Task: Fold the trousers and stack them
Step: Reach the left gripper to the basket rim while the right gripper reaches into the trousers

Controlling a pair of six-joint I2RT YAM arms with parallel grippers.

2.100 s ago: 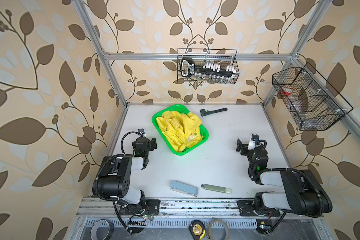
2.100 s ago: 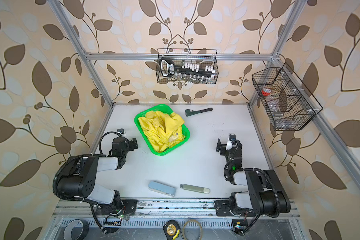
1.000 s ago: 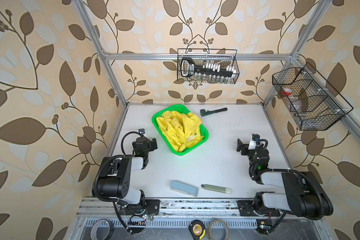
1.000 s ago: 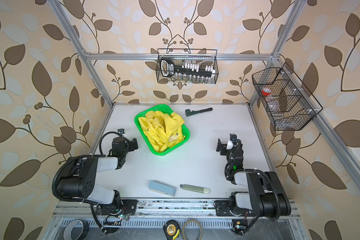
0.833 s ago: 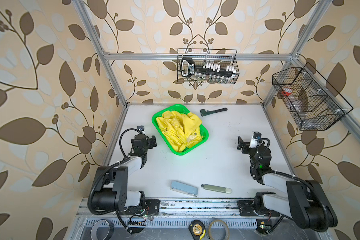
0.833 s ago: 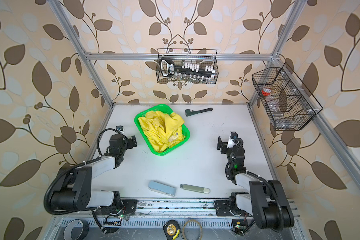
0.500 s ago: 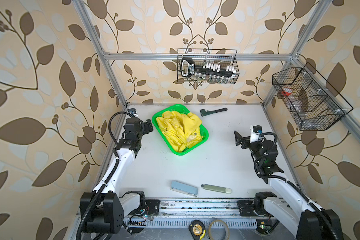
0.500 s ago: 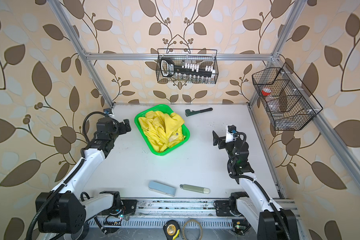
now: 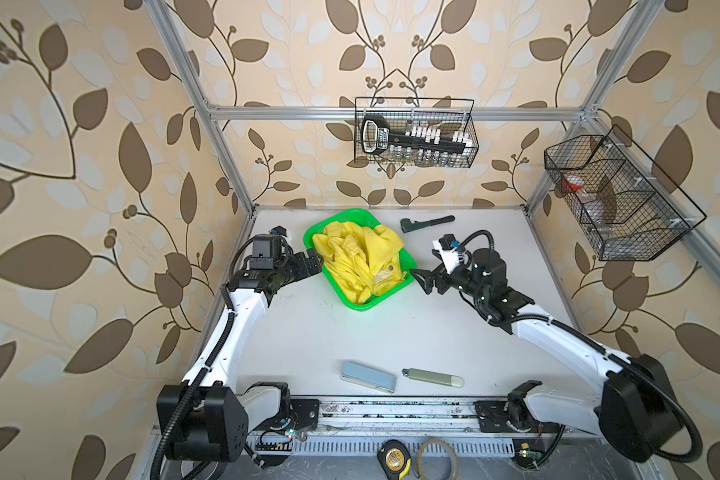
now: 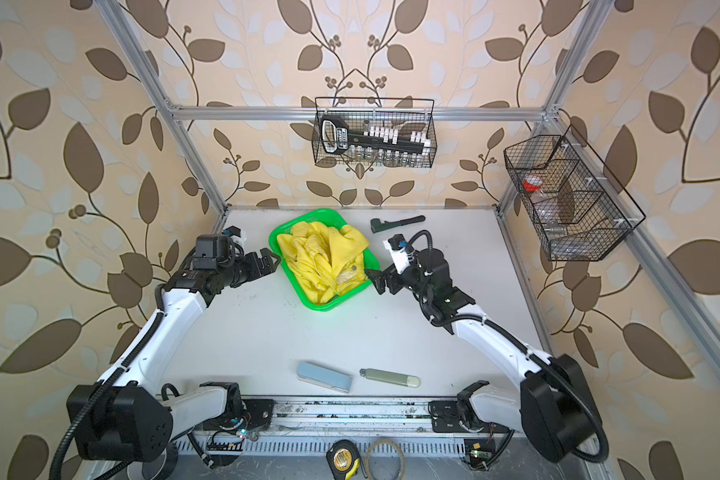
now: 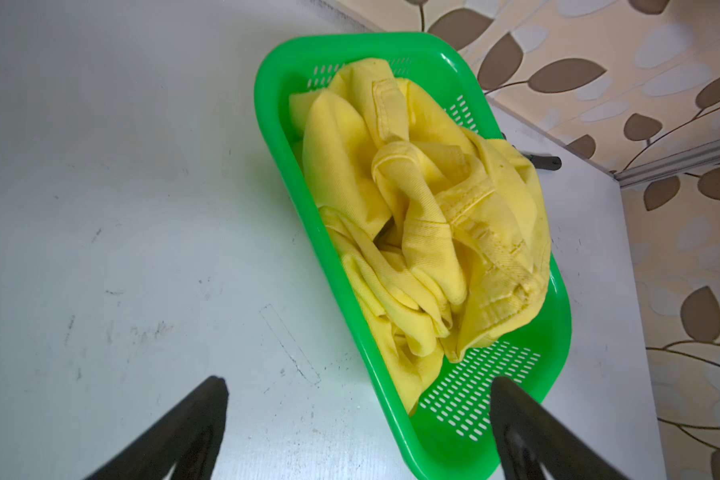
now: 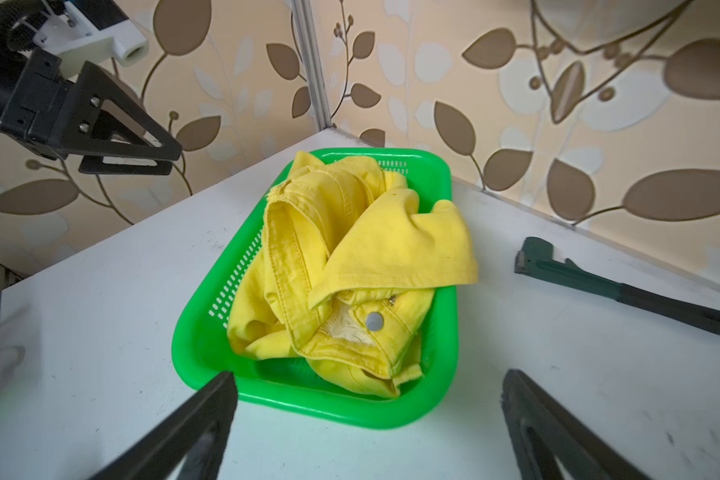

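I should reach over the basket rim with my right gripper next, then go down astride the trousers' edge that faces my fingers on the raised fold (image 9: 366, 254) (image 12: 302, 206), which is beyond the metal button.
The bright yellow trousers (image 9: 360, 259) (image 10: 323, 257) lie crumpled in a green mesh basket (image 9: 366, 307) (image 10: 325, 308) at the back middle of the white table. The waistband with its metal button faces my right gripper. My left gripper (image 9: 314, 262) (image 10: 272, 259) hovers open just left of the basket, and in the left wrist view the trousers (image 11: 425, 216) lie beyond its spread jaws (image 11: 357, 380). My right gripper (image 9: 422, 280) (image 10: 374, 281) is open at the basket's right near corner; the right wrist view shows the trousers (image 12: 350, 270) ahead of it (image 12: 371, 375). Neither gripper touches the cloth.
A dark pipe wrench (image 9: 427, 222) (image 12: 620, 286) lies behind and right of the basket. A blue-grey case (image 9: 368, 377) and a pale green tube (image 9: 433, 378) sit near the front edge. Wire racks (image 9: 416, 133) (image 9: 616, 199) hang on the back and right walls.
Both arms have unfolded from low by the table's sides and reached up and inward to either side of the basket. The jaws have stayed open; the trousers have not moved.
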